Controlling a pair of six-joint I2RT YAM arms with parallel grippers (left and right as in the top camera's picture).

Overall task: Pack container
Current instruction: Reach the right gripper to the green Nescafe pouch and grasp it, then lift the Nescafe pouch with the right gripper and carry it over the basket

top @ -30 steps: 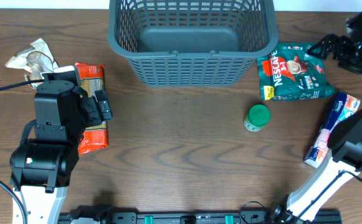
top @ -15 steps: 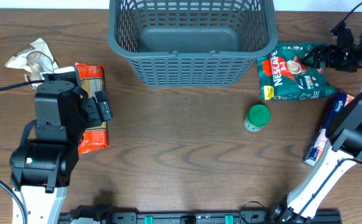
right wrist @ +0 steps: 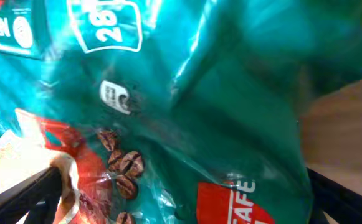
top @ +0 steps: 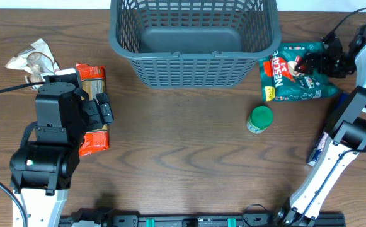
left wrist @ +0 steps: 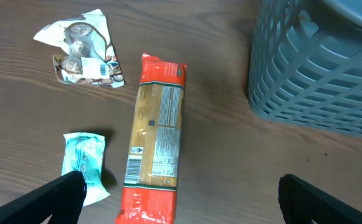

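Note:
My right gripper should stay low and move a little toward the container (top: pixel 195 55) next. Then it should close on the end of the bag away from the container.
The dark grey slatted container (top: pixel 195 55) stands at the back middle of the table; its corner shows in the left wrist view (left wrist: pixel 318 68). My right gripper (top: pixel 313 63) is open, low over a green Nescafe bag (top: pixel 296 79) just right of the container. That bag (right wrist: pixel 187 112) fills the right wrist view, with a finger either side of it (right wrist: pixel 181 211). My left gripper (top: pixel 99 108) is open above an orange and red packet (top: pixel 92 82), whose red end lies between the fingers (left wrist: pixel 177 205) in the left wrist view (left wrist: pixel 157 137).
A green-lidded jar (top: pixel 259 118) stands in front of the Nescafe bag. A blue and white packet (top: pixel 315 153) lies at the right, partly under the arm. A crumpled clear wrapper (top: pixel 34 58) lies at the far left. A small light blue packet (left wrist: pixel 84 163) lies beside the orange packet.
My right gripper has moved left from the table's right edge to over the Nescafe bag. The left arm and the objects have not moved.

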